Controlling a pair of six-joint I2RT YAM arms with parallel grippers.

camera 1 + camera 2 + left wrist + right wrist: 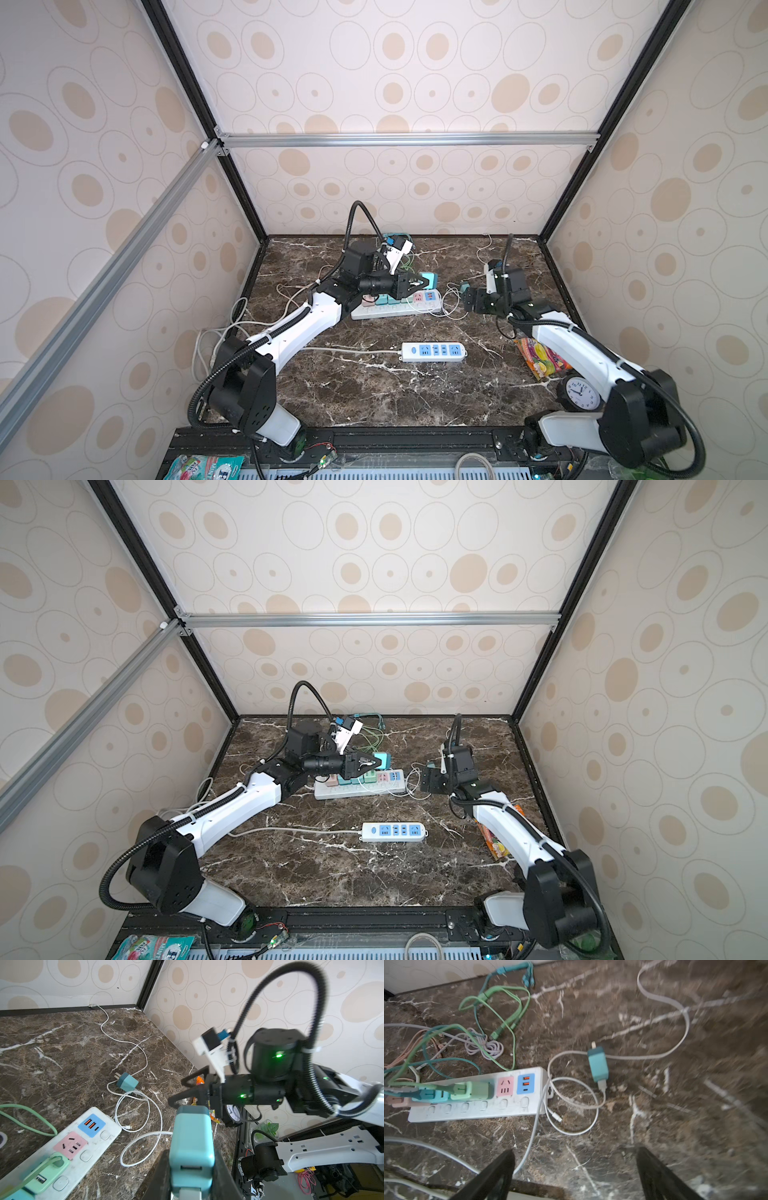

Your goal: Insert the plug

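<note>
The loops of the thin white cable (pixel 453 302) (pixel 584 1108) lie below my right gripper, beside the end of the power strip. My right gripper needs to move down open toward the power strip next and close on them.
My left gripper (pixel 192 1167) is shut on a teal plug (pixel 192 1142), holding it above the right end of the white power strip (pixel 99 1147). In both top views that plug (pixel 430 279) hangs over the strip (pixel 395 312). A pink socket (pixel 70 1145) and a blue USB block (pixel 91 1125) stand free; green and teal plugs fill the sockets further along. A second teal plug (pixel 598 1066) with a white cable lies flat on the table to the right of the strip. My right gripper (pixel 575 1151) is open and holds nothing, hovering near that lying plug (pixel 464 286).
A smaller white strip with blue sockets (pixel 434 351) lies nearer the front. Green, teal and pink cables (pixel 492 1012) tangle behind the big strip. A snack packet (pixel 540 357) and a round clock (pixel 582 392) sit under the right arm. Patterned walls close three sides.
</note>
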